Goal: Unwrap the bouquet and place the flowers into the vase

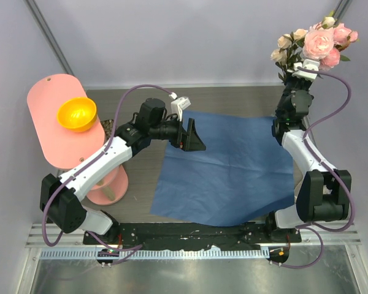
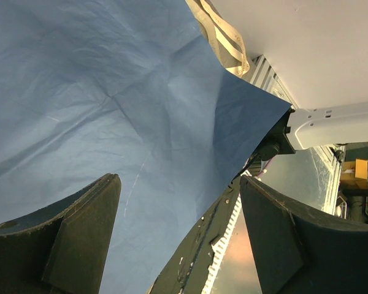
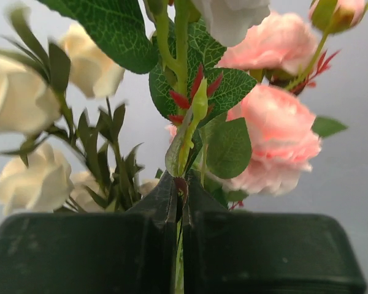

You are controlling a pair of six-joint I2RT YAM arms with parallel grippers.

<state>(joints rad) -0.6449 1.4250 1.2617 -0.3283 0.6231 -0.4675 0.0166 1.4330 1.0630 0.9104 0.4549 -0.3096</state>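
The robot still holds the flowers [image 1: 316, 43] high, so its right gripper should next go down toward the table's far corner below it and release the green stems.
The blue paper [image 1: 233, 171] of the bouquet lies spread flat on the table, and it fills the left and middle of the left wrist view [image 2: 110, 92]. A cream ribbon [image 2: 224, 37] lies at its far edge. My left gripper [image 1: 193, 138] hovers open over the paper's upper left part, with nothing between its fingers [image 2: 178, 184]. My right gripper [image 1: 299, 73] is raised at the back right, shut on the green stems of the flowers [image 1: 316, 43]. Pink roses [image 3: 276, 131] and cream roses [image 3: 24, 92] stand above its closed jaws [image 3: 179, 184]. The vase is not in view.
A pink stand [image 1: 52, 116] at the left carries an orange bowl [image 1: 77, 113], and the left arm reaches past it. A small dark thing [image 1: 107, 127] sits half hidden behind that arm. A metal rail [image 1: 190, 252] runs along the near edge.
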